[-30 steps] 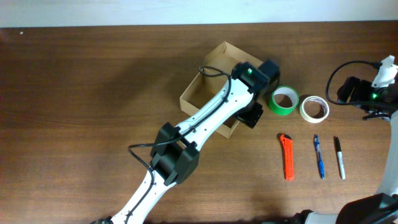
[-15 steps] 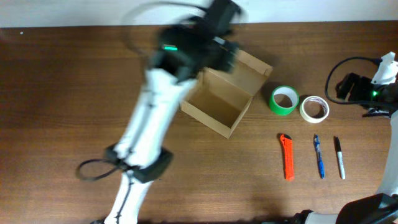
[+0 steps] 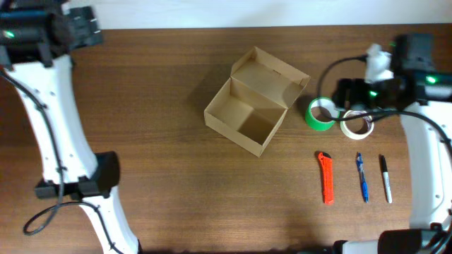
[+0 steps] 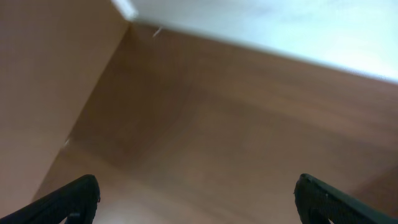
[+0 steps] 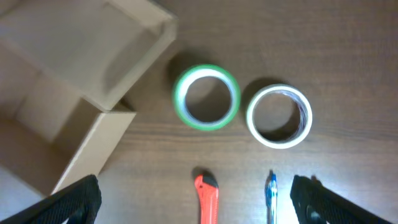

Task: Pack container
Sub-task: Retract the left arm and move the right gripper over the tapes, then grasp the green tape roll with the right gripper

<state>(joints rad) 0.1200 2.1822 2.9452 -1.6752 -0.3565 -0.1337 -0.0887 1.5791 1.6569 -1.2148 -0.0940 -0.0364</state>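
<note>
The green tape roll's rim (image 3: 335, 120) (image 5: 235, 101) has a bare gap beside the white roll with room for a finger, so my right gripper will go down there next, with its open fingers on either side of the rim.
The container (image 3: 254, 99) is a tan cardboard box at the table's middle, with its flap lid open toward the back and nothing inside. It also shows at the left of the right wrist view (image 5: 74, 81). My left gripper (image 3: 86, 25) is open and empty at the far back-left corner, over bare table (image 4: 199, 199). My right gripper (image 3: 349, 94) is open and empty above the green tape roll (image 3: 321, 114) and the white tape roll (image 3: 357, 124). In the right wrist view the open fingers (image 5: 196, 190) frame both rolls (image 5: 206, 98) (image 5: 278, 116).
An orange box cutter (image 3: 325, 178), a blue pen (image 3: 362, 178) and a black marker (image 3: 385, 178) lie side by side in front of the rolls. The cutter (image 5: 208, 198) and pen (image 5: 271, 198) show in the right wrist view. A white wall (image 4: 280, 25) borders the table's back.
My left arm swung off the box to the far back-left corner, uncovering the open container. My right arm moved in from the right edge to above the tape rolls.
</note>
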